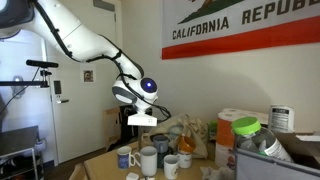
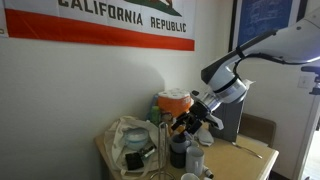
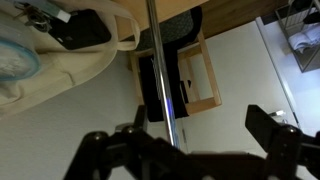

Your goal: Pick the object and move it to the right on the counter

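Note:
My gripper's fingers are on both sides of the metal rod (image 3: 155,60), which is off-centre to the left in the wrist view. I should move gently that way and down, then close around it.
The light tan counter (image 1: 98,166) (image 2: 252,154) carries a cluster of mugs: a white one (image 1: 148,160), a blue-patterned one (image 1: 125,157) and a dark one (image 2: 178,153). My gripper (image 1: 145,119) (image 2: 190,123) hangs above the mugs, clear of the counter. In the wrist view the gripper (image 3: 180,125) has its two dark fingers spread wide. A thin shiny metal rod (image 3: 155,60) runs upright between them, touching neither. The rod belongs to a metal stand on the counter. Nothing is held.
A crumpled cloth bag (image 2: 130,135) (image 3: 40,60) lies beside the mugs. A white canister and a green-lidded container (image 2: 173,100) (image 1: 232,125) stand to the right of them. A wooden chair (image 3: 190,75) stands by the wall. A flag (image 1: 240,25) hangs on the wall above.

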{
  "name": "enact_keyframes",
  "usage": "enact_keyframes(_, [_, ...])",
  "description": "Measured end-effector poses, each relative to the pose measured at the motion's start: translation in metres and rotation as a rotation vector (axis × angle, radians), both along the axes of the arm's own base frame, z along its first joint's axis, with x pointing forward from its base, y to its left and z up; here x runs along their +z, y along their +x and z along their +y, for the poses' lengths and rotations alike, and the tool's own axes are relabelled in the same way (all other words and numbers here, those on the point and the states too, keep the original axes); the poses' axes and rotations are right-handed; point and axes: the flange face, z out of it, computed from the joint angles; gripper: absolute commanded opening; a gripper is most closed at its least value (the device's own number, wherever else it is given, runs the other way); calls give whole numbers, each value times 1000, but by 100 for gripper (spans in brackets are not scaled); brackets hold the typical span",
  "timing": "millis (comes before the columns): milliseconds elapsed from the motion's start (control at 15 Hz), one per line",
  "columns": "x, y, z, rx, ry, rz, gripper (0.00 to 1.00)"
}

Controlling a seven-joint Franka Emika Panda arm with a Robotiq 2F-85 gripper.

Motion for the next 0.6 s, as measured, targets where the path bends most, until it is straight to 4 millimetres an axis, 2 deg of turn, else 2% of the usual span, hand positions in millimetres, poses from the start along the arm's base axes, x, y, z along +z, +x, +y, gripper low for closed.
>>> enact_keyframes(333, [-8, 22, 5, -9, 43, -51, 100])
enact_keyframes(600, [-10, 32, 14, -21, 83, -70, 100])
